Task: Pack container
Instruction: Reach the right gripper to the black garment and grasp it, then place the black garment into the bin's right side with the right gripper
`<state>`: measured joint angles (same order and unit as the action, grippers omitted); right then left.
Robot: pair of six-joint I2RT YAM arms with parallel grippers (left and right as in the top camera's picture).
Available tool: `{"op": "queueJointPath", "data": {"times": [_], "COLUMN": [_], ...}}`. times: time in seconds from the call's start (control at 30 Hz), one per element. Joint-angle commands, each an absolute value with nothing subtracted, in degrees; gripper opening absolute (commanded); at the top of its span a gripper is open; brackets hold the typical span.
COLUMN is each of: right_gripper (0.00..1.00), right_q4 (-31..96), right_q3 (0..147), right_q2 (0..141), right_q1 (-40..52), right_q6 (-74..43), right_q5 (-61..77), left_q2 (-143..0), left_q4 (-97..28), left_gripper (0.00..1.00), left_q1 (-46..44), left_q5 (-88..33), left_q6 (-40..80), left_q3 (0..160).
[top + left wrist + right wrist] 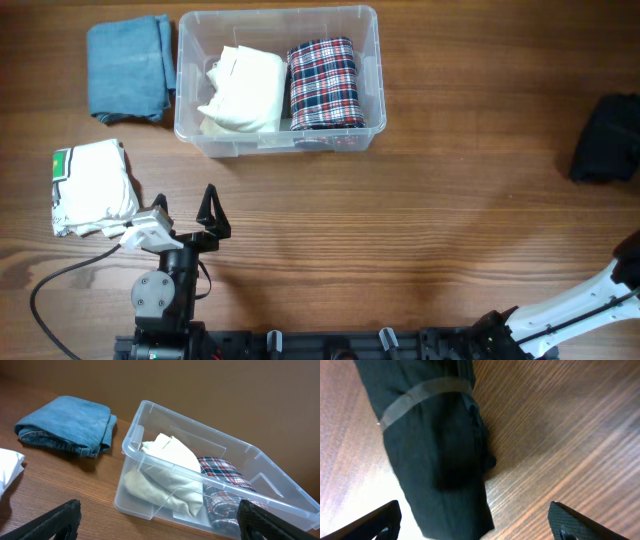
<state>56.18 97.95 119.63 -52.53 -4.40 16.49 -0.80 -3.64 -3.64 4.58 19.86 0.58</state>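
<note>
The near end of the black garment [607,138] lies below and outward of my right gripper's open fingers, so I should go down and outward and close on it next.
The clear plastic container [275,13] stands at the back, left of centre. It holds a folded white garment [245,90] on the left and a red plaid garment [325,83] on the right. My left gripper [185,212] is open and empty, in front of the container and apart from it. In the left wrist view the container [150,410] with both garments lies ahead of the open jaws [160,522]. My right gripper [477,522] is open over a folded black garment [435,445], which lies near the left finger. The black garment [607,138] sits at the table's right edge.
Folded blue jeans [128,68] lie left of the container, also in the left wrist view [67,425]. A white folded garment with a green tag [92,187] lies at the front left, next to my left gripper. The right arm [590,300] enters from the lower right.
</note>
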Motion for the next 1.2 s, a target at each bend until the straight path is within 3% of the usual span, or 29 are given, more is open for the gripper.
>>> {"op": "queueJointPath", "data": {"times": [0.0,0.07,0.13,0.17,0.23,0.27,0.53,0.8,0.97,1.17], "right_gripper": [0.88,0.78,0.60,0.47,0.10,0.04,0.04,0.04,0.04,0.04], "right_q4": [54.7,52.7,51.6,51.3,51.2,51.2,51.1,49.8,43.7,38.5], "right_q3": [97.8,97.8,97.8,97.8,97.8,97.8,97.8,100.3,100.3,100.3], "right_q2": [123.8,124.3,124.3,124.3,124.3,124.3,124.2,109.6,95.7,91.0], "right_q1": [-51.8,-51.5,-51.0,-50.6,-49.4,-48.8,-42.4,-35.9,-24.7,-6.1], "right_q6": [-1.4,-1.3,-1.3,-1.4,-1.7,-1.7,-1.5,-0.3,-8.2,-17.3], "right_q5": [19.9,21.4,21.4,21.5,21.6,21.7,22.9,44.7,44.9,40.6], "left_q2": [-0.4,-0.4,-0.4,-0.4,-0.4,-0.4,-0.4,-0.4,-0.4,-0.4], "left_q4": [-3.6,-3.6,-3.6,-3.6,-3.6,-3.6,-3.6,-3.6,-3.6,-3.6], "left_gripper": [1.00,1.00,1.00,1.00,1.00,1.00,1.00,1.00,1.00,1.00], "left_q1": [-3.4,-3.4,-3.4,-3.4,-3.4,-3.4,-3.4,-3.4,-3.4,-3.4], "left_q5": [4.5,4.5,4.5,4.5,4.5,4.5,4.5,4.5,4.5,4.5], "left_q6": [20.2,20.2,20.2,20.2,20.2,20.2,20.2,20.2,20.2,20.2], "left_q3": [0.3,0.3,0.3,0.3,0.3,0.3,0.3,0.3,0.3,0.3]}}
